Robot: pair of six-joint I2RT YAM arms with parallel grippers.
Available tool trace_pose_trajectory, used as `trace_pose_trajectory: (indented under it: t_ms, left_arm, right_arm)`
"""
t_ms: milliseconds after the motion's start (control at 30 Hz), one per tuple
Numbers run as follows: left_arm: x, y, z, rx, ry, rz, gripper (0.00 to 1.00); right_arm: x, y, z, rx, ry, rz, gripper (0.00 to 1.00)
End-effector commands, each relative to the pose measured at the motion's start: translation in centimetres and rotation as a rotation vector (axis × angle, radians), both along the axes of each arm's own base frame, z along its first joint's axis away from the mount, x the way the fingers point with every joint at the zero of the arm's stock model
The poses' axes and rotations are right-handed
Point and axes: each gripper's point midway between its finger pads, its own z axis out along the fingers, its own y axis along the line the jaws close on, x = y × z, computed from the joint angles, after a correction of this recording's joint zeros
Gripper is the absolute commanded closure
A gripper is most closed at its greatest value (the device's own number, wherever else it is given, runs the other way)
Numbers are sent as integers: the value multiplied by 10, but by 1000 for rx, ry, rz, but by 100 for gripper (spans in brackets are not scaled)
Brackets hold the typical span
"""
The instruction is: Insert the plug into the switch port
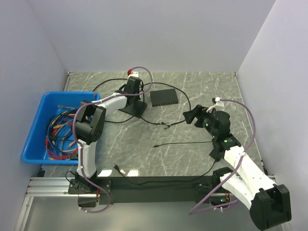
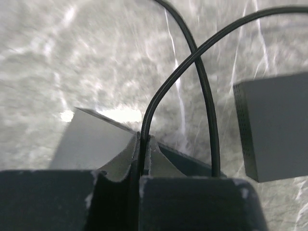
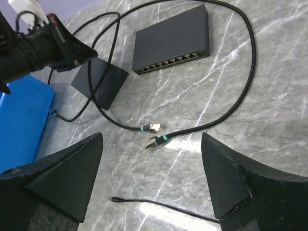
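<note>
My left gripper lifts and swings over the switch [image 1: 164,97] next, then opens to release the thicker black cable, since that cable crosses another piece of cable by the slab.
The plug [image 3: 111,198] is a tiny dark tip on a thin black cable, lying free on the marble; in the top view the plug [image 1: 155,145] is mid-table. The switch [image 1: 164,97] is a small black box at the back; its row of ports [image 3: 168,62] faces my right gripper. My right gripper [image 3: 151,144] is open and empty, above the table to the right of the plug [image 1: 195,115]. My left gripper [image 2: 143,144] is shut on a thicker black cable [image 2: 159,91], over a flat black slab [image 2: 91,139] left of the switch [image 2: 274,125].
Two gold-tipped connectors with teal bands [image 3: 156,134] lie between the switch and the plug. A blue bin [image 1: 33,120] with multicoloured wires [image 1: 60,134] stands at the left. Another small cable end [image 1: 115,167] lies near the front edge. White walls close the back and sides.
</note>
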Motion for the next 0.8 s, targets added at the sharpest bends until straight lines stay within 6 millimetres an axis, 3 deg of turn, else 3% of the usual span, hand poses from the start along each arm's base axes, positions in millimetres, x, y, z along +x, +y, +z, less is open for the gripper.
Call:
trace_pose_trajectory:
  t_ms: [0,133,233,367,400,433,500,600,633,667,700,733,767]
  left_arm:
    - [17,-3,104,-25,-204,30,100]
    - [10,-4,167,125,-334,63,100]
    - [-6,-15,208,350,-431,78,100]
    - [-41,-38,236,681,-484,91,100]
    - [-47,-41,232,737,-485,83,100]
    - [-53,-46,247,718,-541,109,99]
    - [-77,-63,253,803,-564,64,99]
    - [-106,-87,285,769,-664,72,99]
    - [-116,-102,288,768,-691,53,99]
    - [-121,-104,294,866,-693,29,99]
    - [-129,-104,313,791,-762,97,99]
    - [-127,-117,304,851,-788,78,99]
    - [-134,-119,312,997,-795,71,99]
  right_arm:
    - [3,4,36,23,-93,15,11]
    - [0,6,46,38,-113,21,11]
    - [-4,10,55,59,-129,36,11]
    - [-13,14,63,73,-143,57,11]
    - [-15,14,64,74,-144,55,11]
    - [-17,14,64,74,-144,56,11]
    - [-23,11,67,76,-158,54,11]
    - [-32,6,73,88,-186,38,11]
    - [-36,4,79,97,-205,32,11]
    - [-39,3,80,101,-212,30,11]
    - [-42,2,80,109,-215,29,11]
    - [-45,1,82,116,-224,30,11]
    - [-51,-1,87,126,-244,29,11]
